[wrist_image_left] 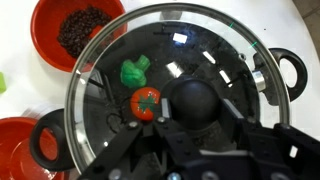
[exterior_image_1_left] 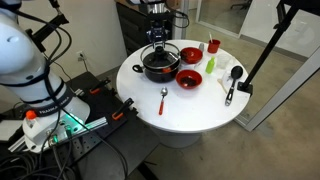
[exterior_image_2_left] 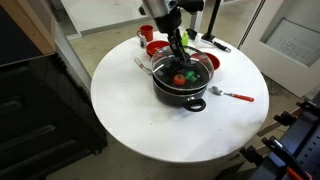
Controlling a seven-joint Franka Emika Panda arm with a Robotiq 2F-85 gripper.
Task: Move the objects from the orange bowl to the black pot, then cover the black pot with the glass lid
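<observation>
The black pot's rim (exterior_image_2_left: 180,92) is below my gripper and the held lid, so my gripper needs to go down next, set the lid on and let go of its knob.
The black pot (exterior_image_1_left: 160,68) (exterior_image_2_left: 184,92) stands on the round white table, and the glass lid (wrist_image_left: 180,45) is held just above it. Through the glass I see a red tomato toy (wrist_image_left: 146,103) (exterior_image_2_left: 179,80) and a green toy (wrist_image_left: 134,70) inside the pot. My gripper (wrist_image_left: 198,105) (exterior_image_2_left: 178,50) (exterior_image_1_left: 157,45) comes down from above, and its fingers are shut on the lid's black knob. A red-orange bowl (wrist_image_left: 15,145) (exterior_image_1_left: 189,79) next to the pot looks empty.
A second red bowl (wrist_image_left: 80,30) (exterior_image_1_left: 190,54) holds dark beans. A red cup (exterior_image_1_left: 213,45), a small green object (exterior_image_1_left: 210,66), a black ladle (exterior_image_1_left: 233,85) and a red-handled spoon (exterior_image_1_left: 163,100) (exterior_image_2_left: 232,95) lie around the pot. The table edge (exterior_image_2_left: 120,120) is near.
</observation>
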